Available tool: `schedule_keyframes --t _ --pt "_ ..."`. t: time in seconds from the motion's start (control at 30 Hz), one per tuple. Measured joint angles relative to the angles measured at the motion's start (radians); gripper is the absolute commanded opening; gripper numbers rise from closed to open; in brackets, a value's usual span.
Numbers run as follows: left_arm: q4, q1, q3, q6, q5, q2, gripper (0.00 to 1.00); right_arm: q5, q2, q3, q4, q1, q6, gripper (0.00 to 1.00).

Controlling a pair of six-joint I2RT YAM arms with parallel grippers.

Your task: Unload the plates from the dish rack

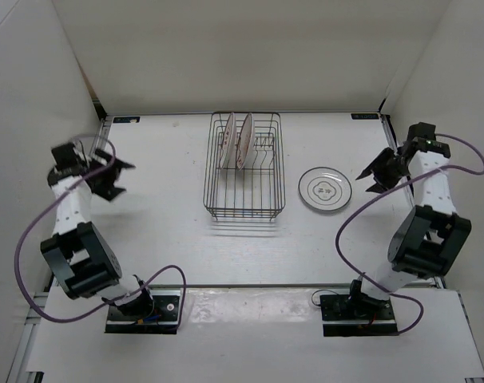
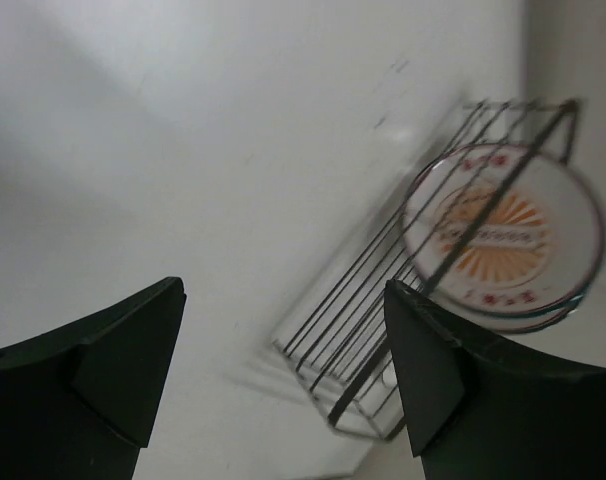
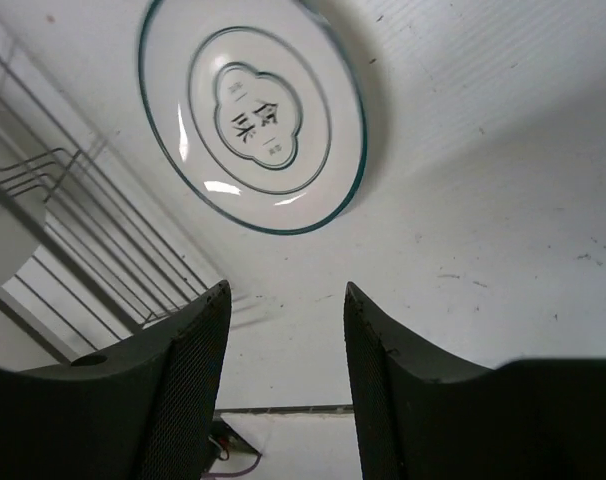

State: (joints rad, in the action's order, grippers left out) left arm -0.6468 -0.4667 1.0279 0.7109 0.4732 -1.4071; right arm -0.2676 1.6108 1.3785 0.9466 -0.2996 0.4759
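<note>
Next, my open left gripper swings outward and across onto the nearer plate's rim, since both orange-patterned plates stand upright at the back of the rack.
The dish rack (image 1: 243, 214), a dark wire basket, stands at the middle of the table. Two plates stand upright in its back left slots: one (image 1: 228, 140) beside the other (image 1: 245, 142), both with reddish-orange patterns. A third plate (image 1: 325, 190), white with a grey ring and centre motif, lies flat on the table right of the rack. My left gripper (image 1: 118, 179) hangs open well left of the rack. My right gripper (image 1: 368, 180) is open just right of the flat plate. The left wrist view shows the rack (image 2: 358, 385) and an orange-patterned plate (image 2: 523, 250) beyond empty jaws (image 2: 283, 300). In the right wrist view the grey-ringed plate (image 3: 253, 115) lies ahead of empty jaws (image 3: 286, 300).
White walls enclose the table on the left, back and right. Both arm bases sit at the near edge, with purple cables looping beside each arm. The rack's wires (image 3: 43, 235) show at the left of the right wrist view.
</note>
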Motion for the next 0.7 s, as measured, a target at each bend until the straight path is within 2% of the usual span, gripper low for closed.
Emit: schedule_keyframes --t 0.07,0.1,0.17,0.2,0.27,0.3,0.33,0.37,0.4,0.47,0.5,0.57,0.7 --pt "-0.006 0.003 0.224 -0.023 -0.015 -0.087 0.91 0.007 -0.073 -0.001 0.018 0.001 0.009 0.53" --pt "-0.028 0.003 0.365 -0.042 -0.022 -0.142 0.88 0.008 -0.109 -0.003 0.027 0.002 0.014 0.53" --pt "-0.028 0.014 0.664 -0.077 -0.017 -0.271 1.00 0.011 -0.166 -0.012 0.039 0.003 0.019 0.53" --pt "-0.027 0.035 0.818 -0.106 -0.011 -0.348 1.00 0.011 -0.187 -0.022 0.043 0.005 0.021 0.53" --pt "-0.048 0.150 1.176 -0.182 -0.019 -0.533 1.00 0.014 -0.204 -0.044 0.055 0.010 0.023 0.53" --pt "-0.067 0.241 1.358 -0.225 -0.036 -0.630 1.00 0.016 -0.201 -0.053 0.062 0.013 0.024 0.53" --pt "-0.060 0.352 1.476 -0.263 -0.051 -0.706 1.00 0.018 -0.191 -0.055 0.072 0.013 0.026 0.53" --pt "-0.030 0.465 1.471 -0.289 -0.055 -0.726 1.00 0.018 -0.175 -0.055 0.077 0.015 0.027 0.53" --pt "0.006 0.560 1.381 -0.305 -0.052 -0.711 1.00 0.018 -0.162 -0.055 0.077 0.017 0.026 0.53" --pt "0.031 0.751 1.069 -0.356 -0.046 -0.618 1.00 0.018 -0.142 -0.053 0.078 0.021 0.026 0.53" --pt "0.004 0.805 0.995 -0.380 -0.046 -0.609 1.00 0.019 -0.138 -0.053 0.078 0.022 0.026 0.53" --pt "-0.072 0.869 0.951 -0.431 -0.063 -0.634 1.00 0.019 -0.138 -0.053 0.080 0.028 0.024 0.53" --pt "-0.121 0.840 1.001 -0.472 -0.093 -0.667 1.00 0.022 -0.139 -0.053 0.082 0.037 0.014 0.53"
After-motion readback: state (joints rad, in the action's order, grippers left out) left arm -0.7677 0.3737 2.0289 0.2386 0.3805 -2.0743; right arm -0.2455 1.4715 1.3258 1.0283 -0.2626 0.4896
